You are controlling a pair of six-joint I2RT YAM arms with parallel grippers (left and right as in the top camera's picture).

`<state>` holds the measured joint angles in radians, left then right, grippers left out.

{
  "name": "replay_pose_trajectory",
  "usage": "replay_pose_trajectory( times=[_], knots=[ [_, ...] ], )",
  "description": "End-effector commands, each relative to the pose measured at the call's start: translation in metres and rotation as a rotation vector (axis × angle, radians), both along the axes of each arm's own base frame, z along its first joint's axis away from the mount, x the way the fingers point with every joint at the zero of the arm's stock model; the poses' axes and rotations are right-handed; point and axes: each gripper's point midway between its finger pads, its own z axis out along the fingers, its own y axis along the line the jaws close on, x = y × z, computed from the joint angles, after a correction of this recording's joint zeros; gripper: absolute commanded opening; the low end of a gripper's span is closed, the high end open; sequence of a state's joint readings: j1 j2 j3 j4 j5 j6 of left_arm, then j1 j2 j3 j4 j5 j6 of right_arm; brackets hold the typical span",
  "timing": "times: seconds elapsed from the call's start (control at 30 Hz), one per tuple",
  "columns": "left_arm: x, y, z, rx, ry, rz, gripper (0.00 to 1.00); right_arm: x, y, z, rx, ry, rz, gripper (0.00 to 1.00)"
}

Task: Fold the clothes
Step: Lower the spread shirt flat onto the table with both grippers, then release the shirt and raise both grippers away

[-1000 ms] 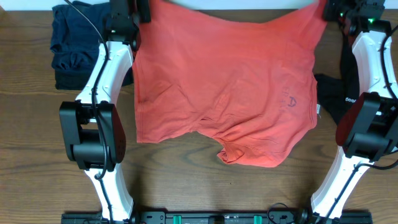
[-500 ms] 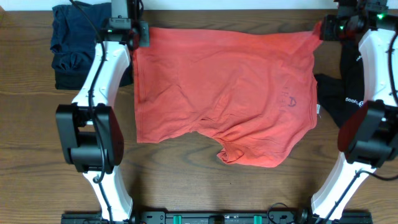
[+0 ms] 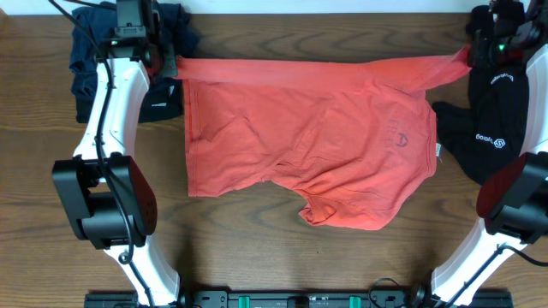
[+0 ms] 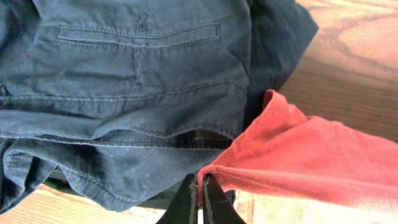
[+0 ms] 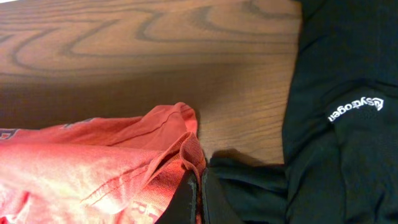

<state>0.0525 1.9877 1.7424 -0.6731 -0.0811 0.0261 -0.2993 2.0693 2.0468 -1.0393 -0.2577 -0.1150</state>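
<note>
The held corner hangs by the dark blue trousers, so my left gripper should next move back and down and lay it on the shirt's lower layer (image 3: 199,157).
The coral-red T-shirt (image 3: 317,145) lies across the middle of the table, its far edge pulled taut between both grippers. My left gripper (image 3: 169,65) is shut on its far left corner (image 4: 261,168), held over dark blue trousers. My right gripper (image 3: 467,56) is shut on its far right corner (image 5: 186,152), above the black garment (image 3: 488,128) with small white logos (image 5: 354,109). The shirt's chest lettering shows faintly through the cloth (image 3: 401,137).
Dark blue trousers (image 3: 94,60) lie bunched at the far left corner and fill the left wrist view (image 4: 124,87). The black garment lies along the right edge. Bare wooden table (image 3: 257,248) runs along the front.
Both grippers have moved outward and apart with the shirt's far corners. The far edge, first raised past the table's back, has come down into a taut fold across the shirt's top.
</note>
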Motion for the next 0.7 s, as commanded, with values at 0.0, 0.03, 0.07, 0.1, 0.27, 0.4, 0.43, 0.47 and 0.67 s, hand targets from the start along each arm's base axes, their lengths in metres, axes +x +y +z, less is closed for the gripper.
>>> replay_pose_trajectory(
  times=[0.0, 0.03, 0.07, 0.1, 0.27, 0.4, 0.43, 0.47, 0.67],
  knots=[
    [-0.007, 0.002, -0.003, 0.007, 0.019, 0.002, 0.06, 0.001, 0.005, -0.005, -0.012, 0.015, 0.028, 0.01],
    [-0.009, 0.002, -0.006, 0.006, 0.028, 0.001, 0.06, 0.0, 0.007, -0.009, -0.009, 0.029, 0.032, 0.01],
    [-0.011, 0.001, -0.008, 0.005, 0.039, -0.001, 0.06, -0.001, 0.008, -0.012, -0.006, 0.04, 0.035, 0.01],
    [-0.013, 0.0, -0.012, 0.004, 0.054, -0.002, 0.06, -0.002, 0.009, -0.016, -0.003, 0.055, 0.036, 0.01],
    [-0.028, -0.009, -0.025, 0.0, 0.134, -0.02, 0.06, -0.013, 0.012, -0.038, 0.022, 0.14, 0.04, 0.01],
    [-0.039, -0.022, -0.033, -0.016, 0.195, -0.05, 0.06, -0.025, 0.018, -0.059, 0.043, 0.204, 0.045, 0.01],
    [-0.041, -0.026, -0.035, -0.022, 0.203, -0.058, 0.06, -0.027, 0.019, -0.064, 0.046, 0.216, 0.047, 0.01],
    [-0.042, -0.029, -0.036, -0.022, 0.21, -0.064, 0.06, -0.029, 0.021, -0.068, 0.048, 0.224, 0.049, 0.01],
    [-0.042, -0.041, -0.043, -0.02, 0.227, -0.089, 0.06, -0.031, 0.046, -0.083, 0.076, 0.25, 0.1, 0.01]
  ],
)
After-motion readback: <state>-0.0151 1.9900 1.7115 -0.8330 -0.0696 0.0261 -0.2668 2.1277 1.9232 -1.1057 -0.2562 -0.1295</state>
